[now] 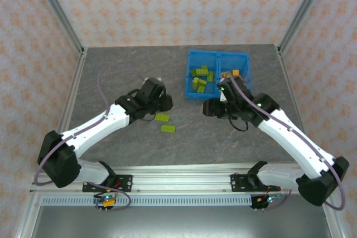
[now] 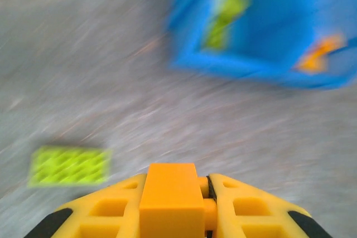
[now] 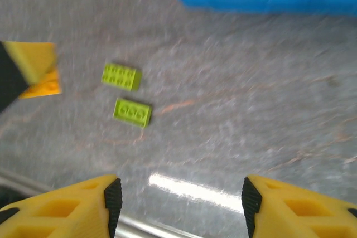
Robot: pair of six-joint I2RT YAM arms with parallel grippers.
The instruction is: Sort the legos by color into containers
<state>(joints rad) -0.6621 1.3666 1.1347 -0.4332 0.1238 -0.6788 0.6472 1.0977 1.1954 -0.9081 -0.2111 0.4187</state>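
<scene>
The left gripper should next carry the matching orange lego outward over the orange legos' section and release it, as that section is outward of the gripper, past the green legos' section.
My left gripper is shut on an orange lego, whose block stands up between the yellow fingers. In the top view the left gripper hovers left of centre, over the grey table. Two green legos lie just below it, one above the other. The blue bin sits at the back right; its left compartment holds several green legos and its right compartment holds orange ones. My right gripper is open with nothing between its fingers, and in the top view it hangs just in front of the bin.
The right arm reaches across the bin's front right corner. Metal frame posts and patterned walls close in the table on the left, back and right. An aluminium rail runs along the near edge. Bare grey tabletop lies left of the bin.
</scene>
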